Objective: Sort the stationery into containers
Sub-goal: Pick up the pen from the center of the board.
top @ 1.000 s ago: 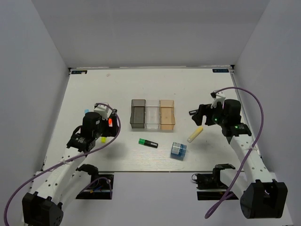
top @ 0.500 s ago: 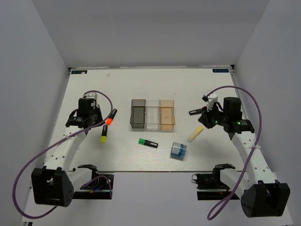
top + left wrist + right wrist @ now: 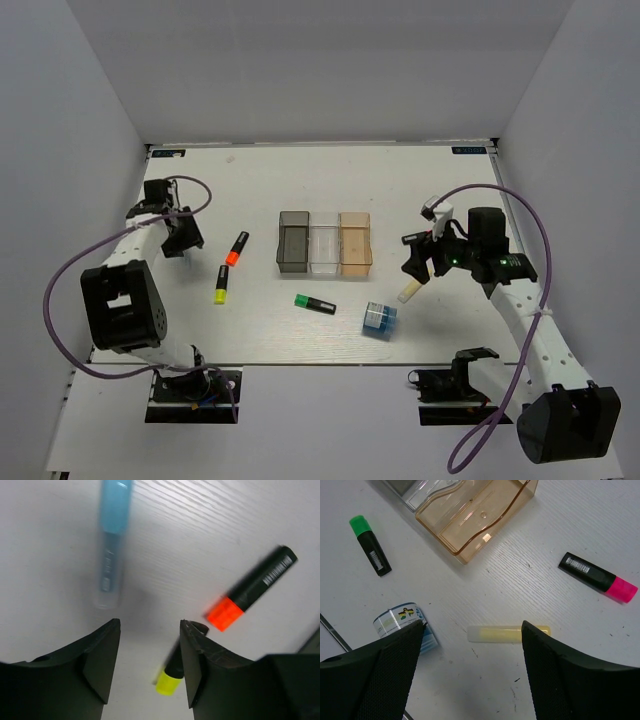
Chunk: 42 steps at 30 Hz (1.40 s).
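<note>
The light blue stick's clear end (image 3: 187,261) (image 3: 107,587) is below my left gripper and to its left in the wrist view. My left gripper will move that way next and lower around it.
Three bins stand in a row at mid-table: smoky grey (image 3: 292,243), clear (image 3: 324,244) and amber (image 3: 355,243), all empty. My left gripper (image 3: 183,238) is open and empty at the far left. In its wrist view (image 3: 150,626) a light blue stick (image 3: 111,545) lies ahead, with an orange-capped marker (image 3: 252,587) and a yellow-capped marker (image 3: 170,677) to its right. My right gripper (image 3: 415,262) is open and empty above a pale yellow stick (image 3: 507,633). A pink-capped marker (image 3: 597,577) lies beyond it, and a blue tub (image 3: 402,622) sits by its left finger.
The orange-capped marker (image 3: 236,249) and the yellow-capped marker (image 3: 220,283) lie left of the bins. A green-capped marker (image 3: 314,303) and the blue tub (image 3: 379,318) lie in front of them. The table's left edge is close to my left gripper. White walls enclose the table.
My left arm has swung away from the two markers, out toward the table's left edge. My right gripper has shifted toward the front, over the pale yellow stick. No item has moved.
</note>
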Available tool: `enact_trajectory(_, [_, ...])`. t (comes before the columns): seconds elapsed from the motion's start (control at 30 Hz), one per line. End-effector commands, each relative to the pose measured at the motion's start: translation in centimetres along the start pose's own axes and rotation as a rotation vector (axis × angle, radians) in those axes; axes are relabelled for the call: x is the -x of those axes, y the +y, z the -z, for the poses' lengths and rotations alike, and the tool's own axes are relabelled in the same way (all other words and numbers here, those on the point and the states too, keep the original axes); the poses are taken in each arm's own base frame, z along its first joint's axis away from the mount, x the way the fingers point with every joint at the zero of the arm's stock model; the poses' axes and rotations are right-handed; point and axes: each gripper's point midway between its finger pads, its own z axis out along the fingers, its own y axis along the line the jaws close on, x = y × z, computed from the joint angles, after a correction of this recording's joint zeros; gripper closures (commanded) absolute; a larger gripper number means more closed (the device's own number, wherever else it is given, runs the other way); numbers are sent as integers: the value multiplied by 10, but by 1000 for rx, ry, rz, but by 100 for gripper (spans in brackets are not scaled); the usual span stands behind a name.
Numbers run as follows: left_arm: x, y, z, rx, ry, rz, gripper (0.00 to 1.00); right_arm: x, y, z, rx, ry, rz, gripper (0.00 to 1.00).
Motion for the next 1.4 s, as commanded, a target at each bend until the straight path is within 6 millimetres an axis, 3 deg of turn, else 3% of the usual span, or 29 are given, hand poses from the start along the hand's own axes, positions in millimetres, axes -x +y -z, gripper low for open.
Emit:
enact_trajectory(0.0, [39,21,3,47,-55,5,38,5,7,1,27,-15,21,20])
enact_trajectory(0.23, [38,39,-26,113,40,-82,33,4,4,1,2,-11,32,20])
enact_trajectory(0.53, [36,40,-54,100,86,-143,32,-2,4,-6,7,30,32,20])
enact_trajectory(0.67, [23,43,-65,101,127,-160,40,-4,1,-7,-4,38,28,18])
enact_trajectory(0.77, [11,45,-71,102,150,-160,53,-4,1,-7,-10,41,28,18])
enact_trajectory(0.8, [9,47,-72,105,154,-158,63,-3,0,-6,-14,38,28,18])
enact_trajectory(0.9, [-3,49,-75,111,183,-160,78,-2,0,-6,-17,33,33,18])
enact_trajectory(1.0, [-3,47,-70,107,186,-142,88,-3,0,-5,-18,32,33,18])
enact_trajectory(1.07, [8,35,-61,69,149,-113,95,-3,1,-6,-15,31,33,18])
enact_trajectory(1.13, [26,21,-43,37,75,-102,100,-3,3,-6,-7,29,34,12])
enact_trajectory(1.23, [47,-16,-13,-83,-16,-73,100,-2,5,-6,4,21,33,10])
enact_trajectory(1.37, [57,-56,22,-214,-81,-62,100,-2,6,-6,14,19,31,17])
